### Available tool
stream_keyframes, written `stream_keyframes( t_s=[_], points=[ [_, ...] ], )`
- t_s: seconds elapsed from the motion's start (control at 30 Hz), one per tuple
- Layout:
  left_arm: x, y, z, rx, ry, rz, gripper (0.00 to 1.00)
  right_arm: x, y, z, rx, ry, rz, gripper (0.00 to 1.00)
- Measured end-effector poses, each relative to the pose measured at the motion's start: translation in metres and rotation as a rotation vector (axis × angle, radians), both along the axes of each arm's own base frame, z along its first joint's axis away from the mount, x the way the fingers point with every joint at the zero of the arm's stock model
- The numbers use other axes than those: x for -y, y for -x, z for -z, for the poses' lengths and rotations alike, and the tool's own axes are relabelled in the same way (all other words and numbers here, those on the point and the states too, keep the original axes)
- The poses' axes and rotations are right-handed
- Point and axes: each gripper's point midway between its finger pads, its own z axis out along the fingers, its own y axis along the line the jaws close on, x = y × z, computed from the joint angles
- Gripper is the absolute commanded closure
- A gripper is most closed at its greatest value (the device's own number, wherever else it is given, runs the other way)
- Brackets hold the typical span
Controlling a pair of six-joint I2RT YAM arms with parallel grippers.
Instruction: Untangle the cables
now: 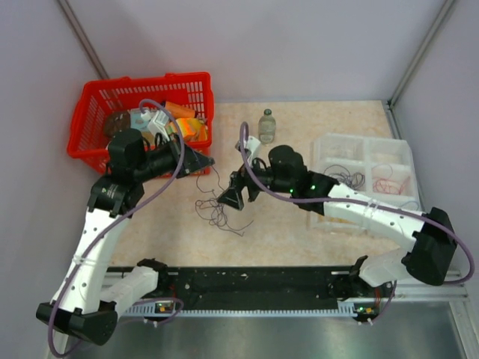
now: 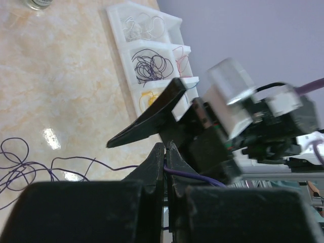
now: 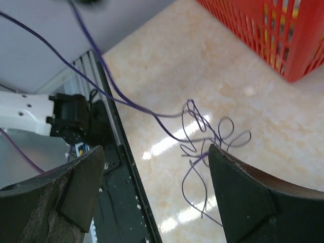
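My right gripper drops toward the black bar's side next and closes on the tangle's loose purple tail. That piece of cable sticks out clear of the loops.
A loose tangle of thin dark purple cable lies on the marble-patterned table between my grippers. My left gripper is shut on one purple strand, which runs from its closed fingertips down to the tangle. My right gripper is open and empty just above the tangle's right side; in its wrist view the purple loops lie between and beyond its spread fingers. Sorted cables lie in a clear compartment tray: a purple bundle, red and yellow.
A red basket with assorted items stands at the back left, close behind my left gripper. A small glass bottle stands at the back centre. A black rail runs along the near table edge.
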Motion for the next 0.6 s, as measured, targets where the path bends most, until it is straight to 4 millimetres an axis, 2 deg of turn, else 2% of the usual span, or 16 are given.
stream_keyframes(
  t_s=[0.1, 0.2, 0.27, 0.37, 0.43, 0.47, 0.53, 0.57, 0.6],
  points=[
    [-0.001, 0.003, -0.008, 0.006, 0.017, -0.007, 1.0, 0.0, 0.006, 0.038, -0.031, 0.043, 0.022, 0.15],
    [-0.001, 0.004, -0.022, 0.029, 0.031, -0.017, 1.0, 0.011, 0.01, 0.087, -0.069, 0.109, 0.058, 0.16],
    [-0.002, 0.005, -0.03, 0.045, 0.041, -0.025, 1.0, 0.016, 0.011, 0.115, -0.093, 0.15, 0.071, 0.19],
    [-0.004, 0.007, -0.04, 0.064, 0.049, -0.033, 1.0, 0.011, 0.009, 0.142, -0.115, 0.182, 0.076, 0.29],
    [-0.005, 0.008, -0.048, 0.082, 0.054, -0.039, 1.0, 0.006, 0.009, 0.153, -0.125, 0.192, 0.071, 0.4],
    [-0.005, 0.008, -0.053, 0.091, 0.057, -0.04, 1.0, 0.003, 0.009, 0.157, -0.132, 0.191, 0.065, 0.52],
    [-0.006, 0.01, -0.061, 0.109, 0.059, -0.044, 1.0, -0.002, 0.011, 0.163, -0.154, 0.19, 0.052, 0.81],
    [-0.007, 0.01, -0.065, 0.117, 0.06, -0.048, 1.0, -0.003, 0.011, 0.165, -0.156, 0.194, 0.047, 1.0],
    [-0.008, 0.011, -0.069, 0.126, 0.057, -0.054, 1.0, -0.005, 0.012, 0.166, -0.169, 0.196, 0.049, 1.0]
  ],
)
